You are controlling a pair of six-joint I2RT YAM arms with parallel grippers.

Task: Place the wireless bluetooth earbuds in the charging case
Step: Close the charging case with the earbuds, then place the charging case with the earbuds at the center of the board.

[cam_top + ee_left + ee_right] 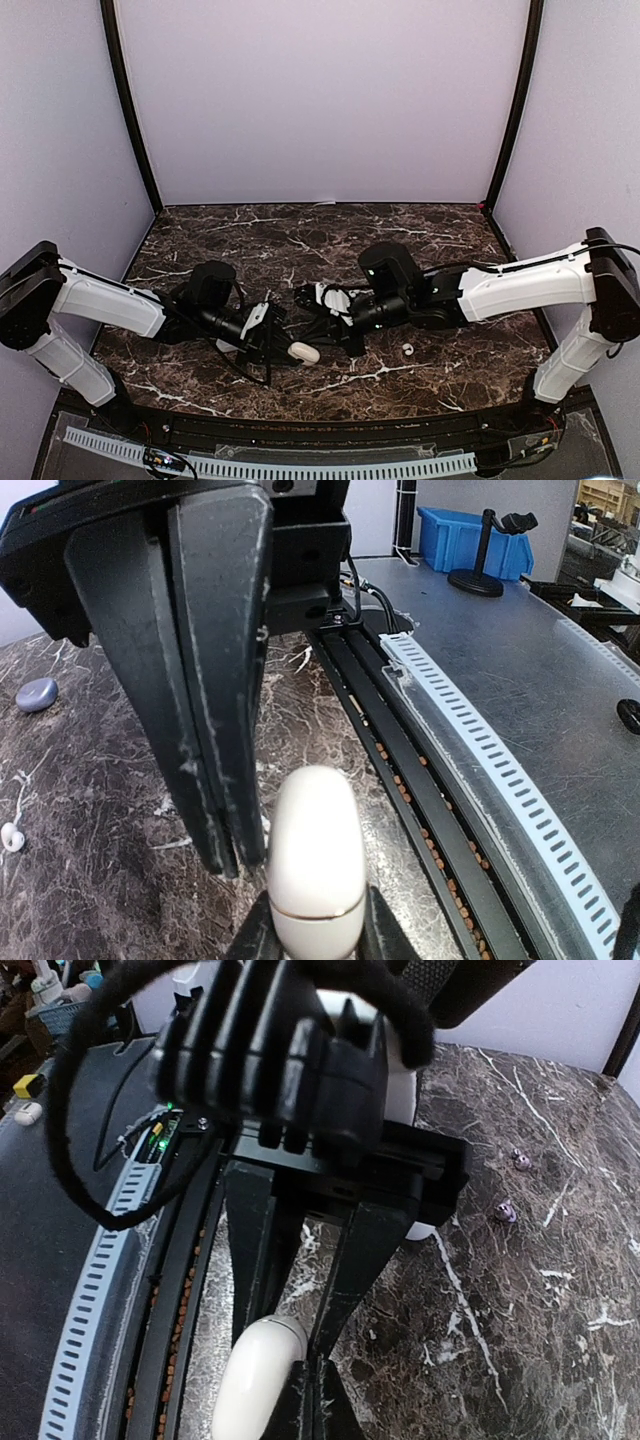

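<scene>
My left gripper carries the closed case outward next, lowers it there and releases it, since the marble toward the back wall (280, 259) lies bare.
My left gripper (288, 350) is shut on a white pebble-shaped charging case (305, 352), lid closed, and holds it just above the marble near the front edge. In the left wrist view the case (315, 855) stands between my fingers (245, 942). My right gripper (335, 333) is shut, its tips (232, 865) right beside the case; in its own view the gripper (325, 1400) sits against the case (255, 1380). One white earbud (408, 349) lies on the table to the right, also seen in the left wrist view (12, 836). Two purple earbuds (521, 1159) (505, 1212) lie farther off.
A grey-blue case (37, 693) lies on the marble beneath the right arm. A black rail and a white slotted cable duct (270, 465) run along the front edge, also seen in the left wrist view (500, 770). Purple walls close in the sides and back.
</scene>
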